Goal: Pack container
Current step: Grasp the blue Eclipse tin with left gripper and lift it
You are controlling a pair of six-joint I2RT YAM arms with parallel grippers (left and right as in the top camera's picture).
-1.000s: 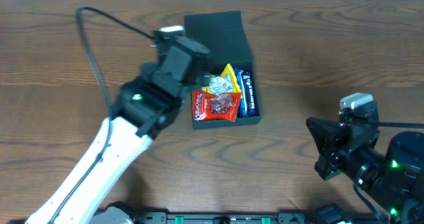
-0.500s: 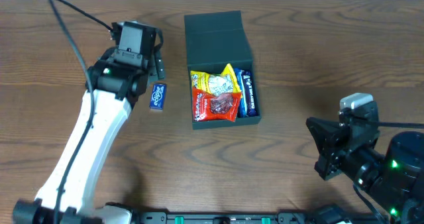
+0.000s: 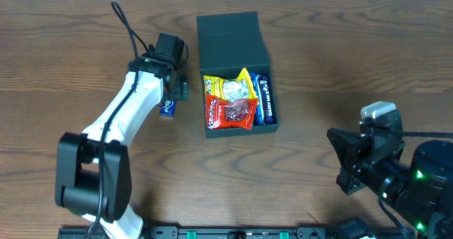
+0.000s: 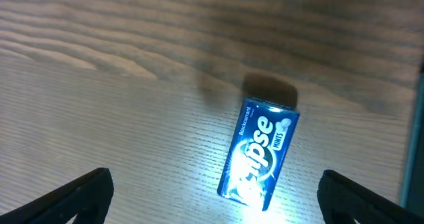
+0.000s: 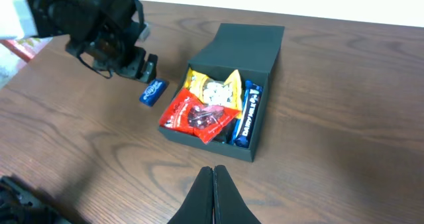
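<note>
The mints pack (image 3: 168,108) (image 4: 260,148) is still on the wood outside the container, so next I will lower my left gripper over it and close across its long sides.
The dark teal-green container (image 3: 236,34) stands open at the table's middle, lid tilted back. It holds a yellow packet (image 3: 233,88), a red packet (image 3: 228,113) and a blue bar (image 3: 263,97). It also shows in the right wrist view (image 5: 260,46). A small blue Eclipse mints pack (image 4: 260,148) lies flat on the wood left of the container (image 3: 167,108). My left gripper (image 4: 212,201) is open, directly above the mints pack, fingers either side and apart from it. My right gripper (image 5: 213,194) is shut and empty, near the table's front right.
The wooden table (image 3: 340,62) spreads all round. The left arm's black cable (image 3: 126,23) arcs over the back left. The right arm's wrist and gripper fill the front right corner.
My left arm has swung back from the container and folded down over the mints pack on the table. The right arm has not moved.
</note>
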